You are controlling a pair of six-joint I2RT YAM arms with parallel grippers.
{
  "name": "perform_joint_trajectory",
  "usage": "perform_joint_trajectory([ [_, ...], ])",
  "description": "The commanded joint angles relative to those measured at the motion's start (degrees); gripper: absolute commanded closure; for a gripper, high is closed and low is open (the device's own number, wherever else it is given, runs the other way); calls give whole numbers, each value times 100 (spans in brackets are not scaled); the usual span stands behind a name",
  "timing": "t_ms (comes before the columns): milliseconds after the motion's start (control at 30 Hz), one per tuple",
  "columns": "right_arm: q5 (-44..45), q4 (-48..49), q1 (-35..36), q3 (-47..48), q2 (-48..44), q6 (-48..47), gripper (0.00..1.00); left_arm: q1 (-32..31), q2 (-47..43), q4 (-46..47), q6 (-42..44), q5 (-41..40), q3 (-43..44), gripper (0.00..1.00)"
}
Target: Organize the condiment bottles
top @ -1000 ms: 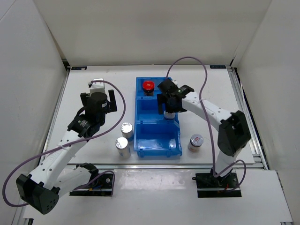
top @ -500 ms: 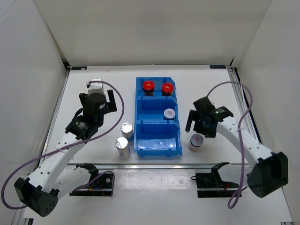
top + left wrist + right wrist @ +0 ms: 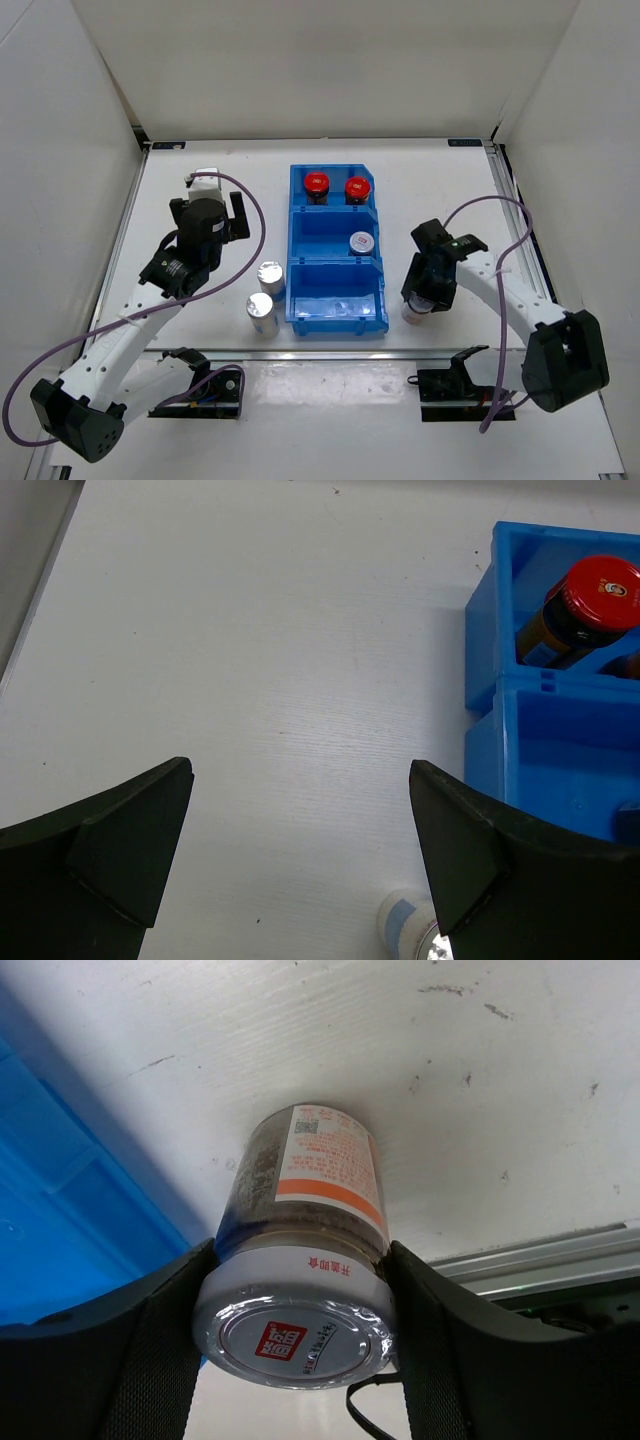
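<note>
My right gripper rises next, then lowers the second grey-lidded jar outward, to its left in the top view, into the bin's middle section's empty end and releases.
The blue bin (image 3: 336, 322) holds two red-capped bottles (image 3: 316, 183) (image 3: 357, 187) in its far compartment and a grey-lidded jar (image 3: 362, 242) in the middle one. Two silver-topped jars (image 3: 271, 276) (image 3: 262, 311) stand left of the bin. A second grey-lidded jar (image 3: 300, 1325) stands on the table right of the bin (image 3: 60, 1190). My right gripper (image 3: 297, 1332) (image 3: 425, 292) is shut on its lid, a finger pressed on each side. My left gripper (image 3: 300, 850) (image 3: 215, 196) hangs open over bare table, left of the bin (image 3: 520, 750) and a red-capped bottle (image 3: 595, 590).
A silver-topped jar (image 3: 410, 925) peeks in beside my left gripper's right finger. A metal rail (image 3: 560, 1260) runs along the table's near edge, close to the held jar. White walls enclose the table on three sides.
My right arm left the bin after setting a grey-lidded jar in the middle compartment, swung right and came down over the jar beside the bin, and its jaws closed on that lid. The left arm stayed still.
</note>
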Motion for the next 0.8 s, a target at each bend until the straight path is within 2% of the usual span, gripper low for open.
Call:
perform_joint_trajectory([
  [0,342,-480,-14,434,-466,199,60,-21,-67,37,-40,-23,15,0],
  [33,474,-586,-14,670,-588,200,68,-21,-67,37,-40,-23,15,0],
  [200,818,-824,-14,1635,-1152,-80,90,-21,-67,37,-40,-23,15,0],
  [300,161,-116,126,2242,-1144,-633,100,-21,-67,37,-40,-23,15,0],
  [400,-61,343,581,2727,-565,-1011,100,-21,-67,37,-40,-23,15,0],
  [567,430,477,1723,4210,1104,-1522,100,-21,-67,37,-40,-23,15,0],
  [700,555,538,2068,5030,2474,-1821,98,-21,-14,37,-40,30,15,0],
  [767,616,591,2069,5206,2819,-1891,98,-21,-14,37,-40,83,15,0],
])
